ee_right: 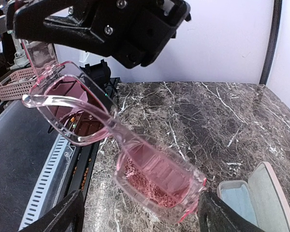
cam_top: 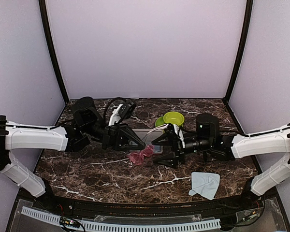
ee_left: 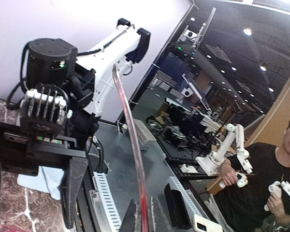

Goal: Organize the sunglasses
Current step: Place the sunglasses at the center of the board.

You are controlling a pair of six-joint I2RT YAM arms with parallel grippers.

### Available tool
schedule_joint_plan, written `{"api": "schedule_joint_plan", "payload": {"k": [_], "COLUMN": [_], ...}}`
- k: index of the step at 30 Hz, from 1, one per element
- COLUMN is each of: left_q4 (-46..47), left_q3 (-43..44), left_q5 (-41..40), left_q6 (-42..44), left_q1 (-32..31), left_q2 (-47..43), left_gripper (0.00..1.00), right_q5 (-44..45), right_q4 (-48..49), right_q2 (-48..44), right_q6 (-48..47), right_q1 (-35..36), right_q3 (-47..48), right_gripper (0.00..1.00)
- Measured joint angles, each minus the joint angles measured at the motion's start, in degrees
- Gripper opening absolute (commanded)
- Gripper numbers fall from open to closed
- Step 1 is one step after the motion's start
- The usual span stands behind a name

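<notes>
The sunglasses [cam_top: 141, 155] go down onto the clear marble below, before the open glasses case, next, as my left gripper tilts its fingers downward and releases them.
The red-pink sunglasses [cam_top: 141, 155] hang just above the marble table at its middle. My left gripper [cam_top: 143, 145] is shut on one temple arm [ee_left: 134, 159], which runs up between its fingers [ee_left: 131, 220]. In the right wrist view the pink frame [ee_right: 150, 171] hangs tilted, one lens between my right gripper's [ee_right: 140, 217] spread fingers [ee_right: 224, 217]. My right gripper [cam_top: 156, 152] is open just right of the glasses. The black wire-frame pair is out of view.
An open glasses case [ee_right: 253, 195] with a pale blue lining lies just behind the glasses. Green bowls [cam_top: 173, 118] stand behind my right gripper. A light blue cloth [cam_top: 205, 184] lies at the front right. Purple walls enclose the table.
</notes>
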Motion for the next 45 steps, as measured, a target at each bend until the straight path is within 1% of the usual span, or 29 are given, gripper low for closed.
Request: {"api": "schedule_joint_plan", "payload": {"k": [2, 5, 8, 13, 16, 20, 23, 25, 28, 31, 34, 37, 40, 45], "left_q4": [-6.88, -13.35, -16.74, -23.41, -25.66, -26.60, -26.47, -26.18, -25.99, -25.49, -25.05, -25.07, -26.25, -33.97], "left_q3": [1.79, 2.93, 3.15, 3.17, 3.17, 3.17, 3.17, 3.10, 2.34, 0.04, -1.53, -1.90, -1.51, 3.82], "left_q5": [-3.63, -9.62, -15.72, -31.45, -41.46, -50.34, -54.36, -56.39, -59.43, -64.83, -69.11, -71.34, -72.50, -73.92], "left_q6": [4.15, 7.41, 7.96, 8.81, 8.76, 8.00, 7.69, 7.69, 8.22, 10.10, 11.65, 12.85, 13.40, 13.70], "left_q1": [0.00, -0.02, -0.46, -2.84, -4.28, -5.22, -5.53, -5.70, -6.49, -8.96, -11.43, -13.14, -13.42, -13.46], "left_q2": [-2.29, -4.52, -4.81, -4.79, -4.79, -4.72, -4.39, -3.74, -2.86, -2.23, -0.96, 1.49, 3.85, 7.80], "left_gripper": [0.00, 0.00, 0.00, 0.00, 0.00, 0.00, 0.00, 0.00, 0.00, 0.00, 0.00, 0.00, 0.00, 0.00], "right_q5": [1.31, 3.93, 7.04, 14.25, 18.29, 21.07, 21.97, 22.32, 28.28, 34.75, 37.59, 38.69, 38.95, 38.29], "right_q4": [-0.79, -2.14, -3.17, -3.72, -3.52, -2.25, -1.53, -1.49, -1.86, -3.91, -5.18, -6.40, -6.91, -7.98], "right_q2": [-1.62, -3.74, -5.16, -6.16, -5.92, -3.98, -2.49, -2.19, -2.34, -3.02, -3.28, -3.28, -3.28, -3.34], "right_q6": [1.66, 3.82, 6.82, 14.03, 18.38, 21.64, 22.77, 23.23, 25.46, 26.88, 27.76, 28.89, 30.21, 31.76], "right_q1": [-0.13, -0.15, -0.15, 0.72, 2.78, 6.49, 7.69, 7.89, 7.98, 7.93, 7.93, 7.91, 7.82, 6.97], "right_q3": [-0.35, -0.90, -0.92, -0.70, -0.52, -0.09, -0.09, -0.09, -0.13, -0.48, -1.03, -1.60, -2.45, -3.69], "right_gripper": [0.82, 0.84, 0.84, 0.84, 0.83, 0.83, 0.83, 0.81, 0.81, 0.82, 0.82, 0.83, 0.82, 0.79]}}
